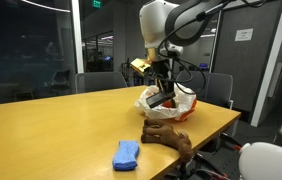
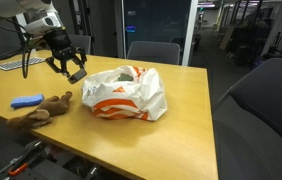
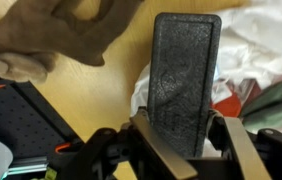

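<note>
The bag's opening [image 3: 263, 103] is to the right of my gripper in the wrist view. My gripper needs to lift the block [image 3: 184, 80] over the bag's raised rim next, then go down to let it go.
My gripper [image 3: 186, 150] is shut on a dark grey textured block [image 3: 184, 80], held upright between the fingers. In both exterior views the gripper [image 1: 161, 98] [image 2: 73, 70] hangs above the wooden table, just beside a white and orange plastic bag [image 1: 169, 103] [image 2: 126, 92]. The block shows as a dark object in the jaws [image 2: 76, 73]. A brown plush toy [image 1: 168, 135] [image 2: 43, 108] lies on the table near the gripper and shows at the top left of the wrist view [image 3: 51, 35]. The bag holds red and green items [image 3: 266, 100].
A blue cloth-like object [image 1: 127, 154] [image 2: 26, 100] lies beside the plush toy near the table edge [image 1: 196, 145]. Office chairs stand round the table [image 2: 153, 52]. A keyboard lies at the far end. Glass walls stand behind.
</note>
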